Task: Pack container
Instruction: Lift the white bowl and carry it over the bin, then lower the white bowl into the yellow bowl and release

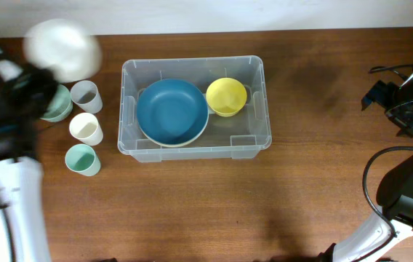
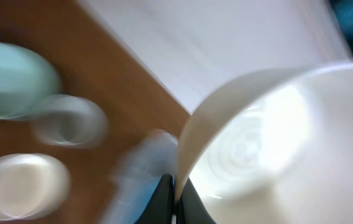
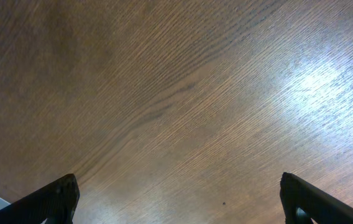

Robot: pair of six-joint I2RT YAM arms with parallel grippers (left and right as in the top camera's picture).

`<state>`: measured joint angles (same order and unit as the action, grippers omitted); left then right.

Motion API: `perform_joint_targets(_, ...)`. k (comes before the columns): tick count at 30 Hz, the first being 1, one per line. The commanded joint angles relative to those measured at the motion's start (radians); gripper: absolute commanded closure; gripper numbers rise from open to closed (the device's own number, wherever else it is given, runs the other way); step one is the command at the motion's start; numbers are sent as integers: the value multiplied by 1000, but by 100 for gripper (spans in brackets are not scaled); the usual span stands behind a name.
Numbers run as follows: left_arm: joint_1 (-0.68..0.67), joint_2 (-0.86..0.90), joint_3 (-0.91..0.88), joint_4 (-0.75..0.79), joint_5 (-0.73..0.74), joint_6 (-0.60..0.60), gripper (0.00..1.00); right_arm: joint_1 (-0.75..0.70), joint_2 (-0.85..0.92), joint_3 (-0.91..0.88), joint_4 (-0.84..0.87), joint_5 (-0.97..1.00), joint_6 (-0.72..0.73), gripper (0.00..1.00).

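Note:
The left gripper carries the white bowl to the right in the overhead view next, then down into the yellow bowl [image 1: 226,96], and releases it, since that one is empty.
The clear plastic container [image 1: 194,149] stands in the middle of the table, holding a blue bowl [image 1: 171,110] and a yellow bowl [image 1: 226,96]. My left gripper [image 2: 178,200] is shut on the rim of a white bowl [image 2: 276,143], which it holds in the air at the far left [image 1: 62,48], left of the container; the picture is blurred by motion. My right gripper [image 3: 179,199] is open and empty over bare wood at the far right of the table [image 1: 403,109].
Left of the container stand a grey cup [image 1: 86,95], a white cup [image 1: 86,128] and a pale green cup [image 1: 82,159]. A pale green bowl [image 1: 59,104] lies left of them, partly under my left arm. Cables hang at the right edge.

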<state>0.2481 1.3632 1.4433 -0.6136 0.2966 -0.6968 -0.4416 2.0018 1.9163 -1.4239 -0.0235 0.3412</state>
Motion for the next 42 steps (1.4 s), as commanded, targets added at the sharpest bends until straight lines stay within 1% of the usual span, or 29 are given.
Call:
perform_joint_targets(1,-248,24,-1,55,-61,32,99,3,0,-2,1,9,8,1)
perform_joint_targets(4,-439,90,-1,115,-207,32,99,3,0,-2,0,9,8,1)
perform_joint_targets(6,-539,150,-1,160,-255,40,99,3,0,-2,0,9,8,1)
perform_joint_targets(10,-663,272,-1,250,-265,44,99,3,0,-2,0,9,8,1)
perform_joint_targets(14,-732,398,-1,328,-268,62,99,3,0,-2,0,9,8,1)
perform_joint_targets(20,-747,525,-1,365,-269,62,99,3,0,-2,0,9,8,1)
perform_joint_targets(24,-747,571,-1,369,-317,63,99,3,0,-2,0,9,8,1)
perform_joint_targets(32,-747,612,-1,354,-399,63,99,3,0,-2,0,9,8,1)
perform_joint_targets(42,-747,628,-1,344,-399,63,99,3,0,-2,0,9,8,1)
